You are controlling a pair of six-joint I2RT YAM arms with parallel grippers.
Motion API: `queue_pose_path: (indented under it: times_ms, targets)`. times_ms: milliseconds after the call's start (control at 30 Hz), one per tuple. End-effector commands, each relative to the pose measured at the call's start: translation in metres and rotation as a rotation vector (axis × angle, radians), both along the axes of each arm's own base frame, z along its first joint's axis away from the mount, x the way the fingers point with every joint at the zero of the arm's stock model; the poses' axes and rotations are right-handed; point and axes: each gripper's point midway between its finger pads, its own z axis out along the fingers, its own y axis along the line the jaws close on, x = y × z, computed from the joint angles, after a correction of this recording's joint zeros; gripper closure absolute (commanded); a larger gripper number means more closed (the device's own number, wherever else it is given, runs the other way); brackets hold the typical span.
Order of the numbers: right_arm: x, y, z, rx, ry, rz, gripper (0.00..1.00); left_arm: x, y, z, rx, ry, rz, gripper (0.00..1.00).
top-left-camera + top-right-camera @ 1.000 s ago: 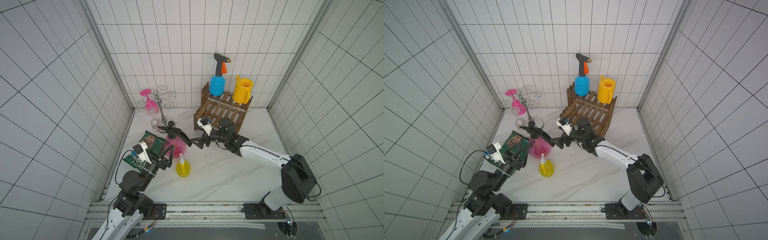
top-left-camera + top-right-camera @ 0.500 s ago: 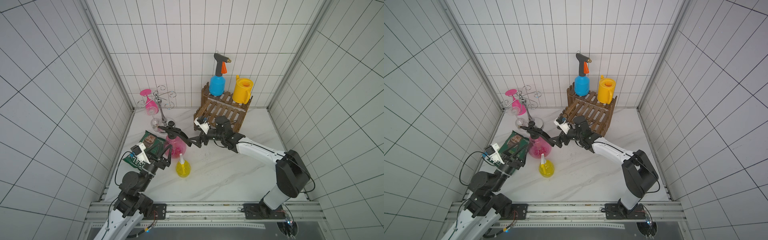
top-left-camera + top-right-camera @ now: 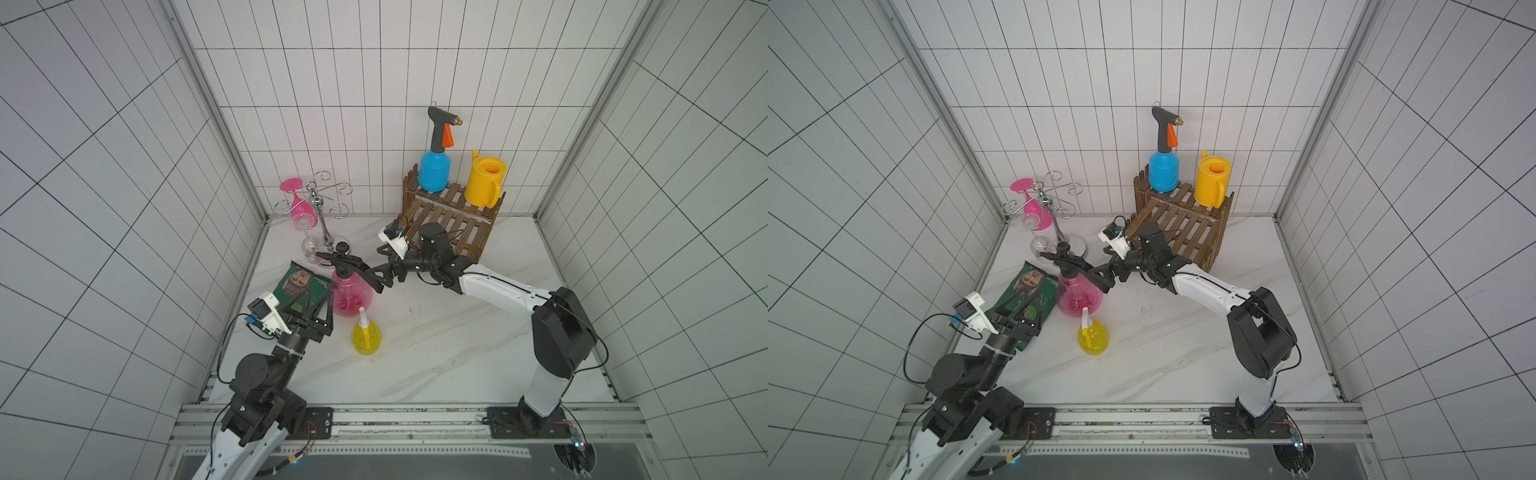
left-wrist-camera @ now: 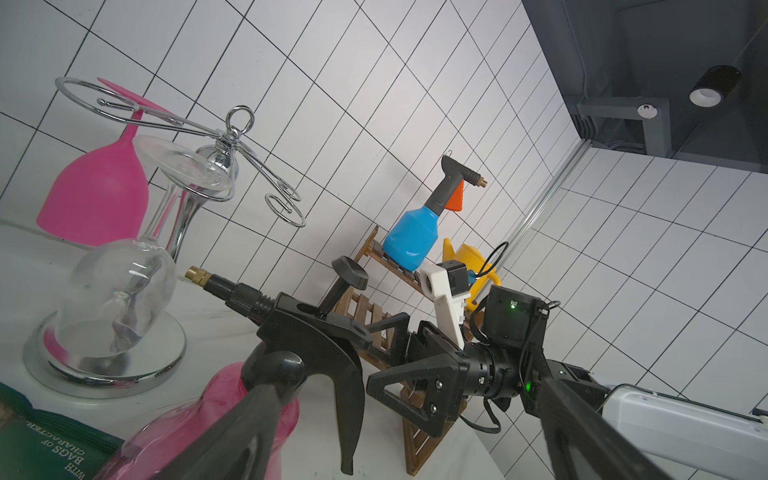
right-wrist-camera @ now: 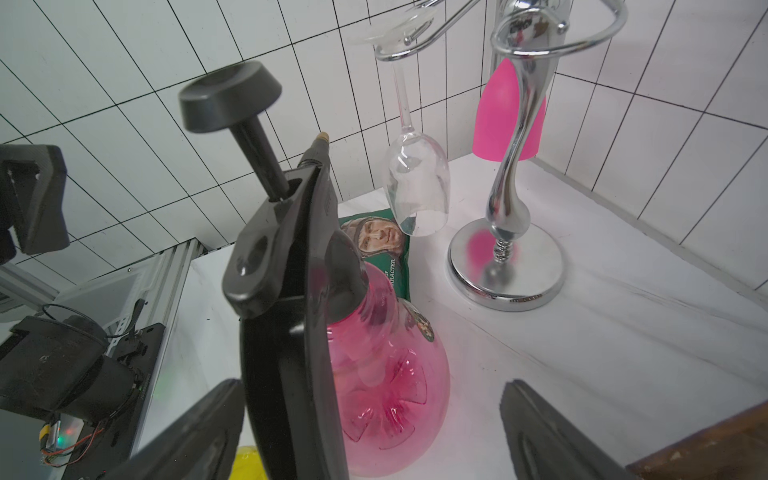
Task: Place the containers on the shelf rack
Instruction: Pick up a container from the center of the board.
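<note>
The right gripper pushes toward the sprayer next, shifting slightly back, and closes on the black handle (image 3: pixel 370 278) (image 5: pixel 291 374), as that handle stands nearer one open finger than the other.
The translucent pink pump sprayer (image 3: pixel 351 295) (image 3: pixel 1077 297) stands upright on the table. My right gripper (image 3: pixel 374 279) (image 3: pixel 1098 280) is open, and its fingers straddle the sprayer's black handle (image 5: pixel 291 374), which lies close against one finger (image 5: pixel 199 432). My left gripper (image 3: pixel 320 297) (image 3: pixel 1027 305) is open and empty, just beside the sprayer's body (image 4: pixel 232 403). The small yellow spray bottle (image 3: pixel 365 338) (image 3: pixel 1093 340) stands in front of the sprayer. The blue bottle (image 3: pixel 433 172) (image 3: pixel 1164 172) and the yellow watering can (image 3: pixel 484 185) (image 3: pixel 1212 183) stand on the top tier of the shelf rack (image 3: pixel 449 216) (image 3: pixel 1183 220).
A green crisp bag (image 3: pixel 299 286) (image 3: pixel 1025 291) lies under my left gripper. The chrome glass holder (image 3: pixel 322 220) (image 3: pixel 1054 220), hung with a pink glass and a clear glass, stands close behind the sprayer. Tiled walls enclose three sides.
My right gripper has moved slightly left, at the pink sprayer's handle. The left arm has drawn back a little, to the left and toward the front.
</note>
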Motion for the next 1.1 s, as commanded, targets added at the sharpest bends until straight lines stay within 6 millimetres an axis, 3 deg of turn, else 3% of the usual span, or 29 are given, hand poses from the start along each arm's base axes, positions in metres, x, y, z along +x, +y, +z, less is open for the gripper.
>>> queue_pose_path:
  times_ms: [0, 133, 333, 500, 800, 1067]
  targets:
    - [-0.009, 0.016, 0.001, -0.012, 0.008, 0.036, 0.06, -0.001, 0.001, -0.003, -0.002, 0.007, 0.005, 0.01]
    - [-0.015, 0.027, -0.002, -0.026, -0.005, 0.068, 0.18, -0.003, 0.002, -0.002, -0.004, 0.003, 0.003, 0.01]
    - [-0.024, 0.031, -0.001, -0.038, -0.043, 0.088, 0.21, -0.005, 0.002, -0.002, -0.007, -0.001, 0.001, 0.01]
    - [-0.022, 0.039, -0.009, -0.053, -0.037, 0.084, 0.31, -0.005, 0.002, 0.000, -0.007, -0.005, -0.001, 0.01]
    - [-0.027, 0.048, -0.013, -0.065, -0.071, 0.108, 0.55, -0.007, 0.002, 0.001, -0.007, -0.009, -0.003, 0.01]
    - [-0.031, 0.044, -0.007, -0.065, -0.111, 0.104, 0.81, -0.008, 0.002, 0.001, -0.008, -0.012, -0.005, 0.02]
